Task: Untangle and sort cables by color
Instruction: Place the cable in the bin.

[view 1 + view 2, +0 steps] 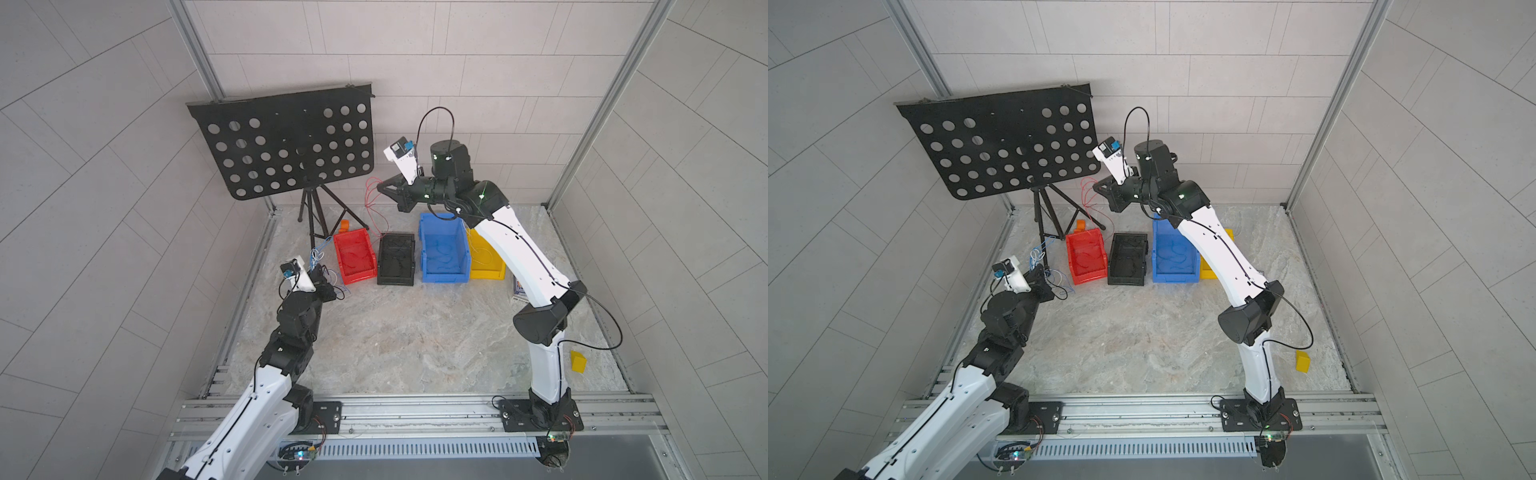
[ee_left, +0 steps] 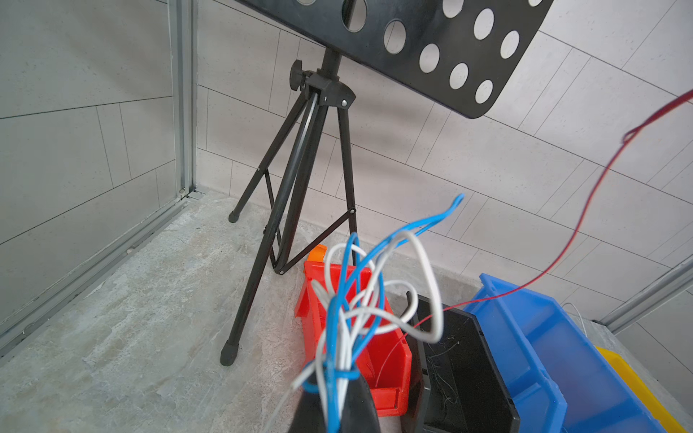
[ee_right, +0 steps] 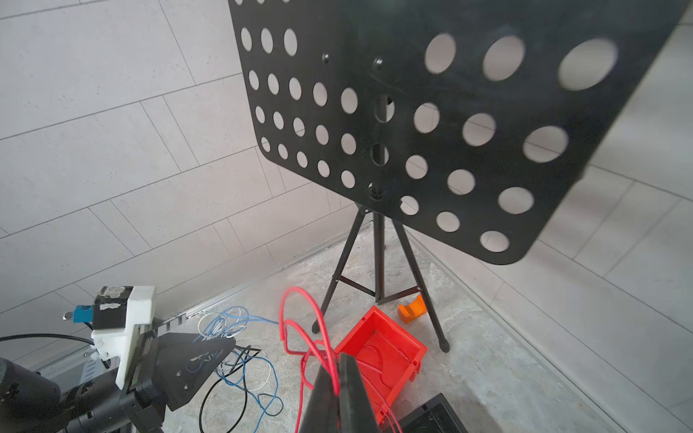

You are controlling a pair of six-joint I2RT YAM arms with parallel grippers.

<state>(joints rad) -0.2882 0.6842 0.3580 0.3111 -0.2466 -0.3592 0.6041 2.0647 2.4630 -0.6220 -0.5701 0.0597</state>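
The robot's right gripper will come down over the red bin (image 1: 355, 257) (image 3: 382, 348), which is below it beside the black bin, and will let go of the red cables there because the colors match.
My left gripper (image 2: 333, 378) is shut on a tangled bundle of blue and white cables (image 2: 360, 300), held low just left of the red bin (image 1: 355, 257). More blue, black and white cables (image 3: 243, 375) trail from it onto the table. My right gripper (image 3: 339, 360) is shut on red cables (image 3: 300, 300) and is raised high behind the bins, in both top views (image 1: 380, 187) (image 1: 1096, 185). Thin red strands hang from it toward the red bin and the black bin (image 1: 396, 259). The blue bin (image 1: 444, 249) holds blue cables; the yellow bin (image 1: 484, 259) is partly hidden by the right arm.
A black perforated music stand (image 1: 286, 145) on a tripod stands at the back left, close to both grippers. A small orange piece (image 1: 344, 225) lies behind the red bin. A yellow block (image 1: 578, 360) sits at the right edge.
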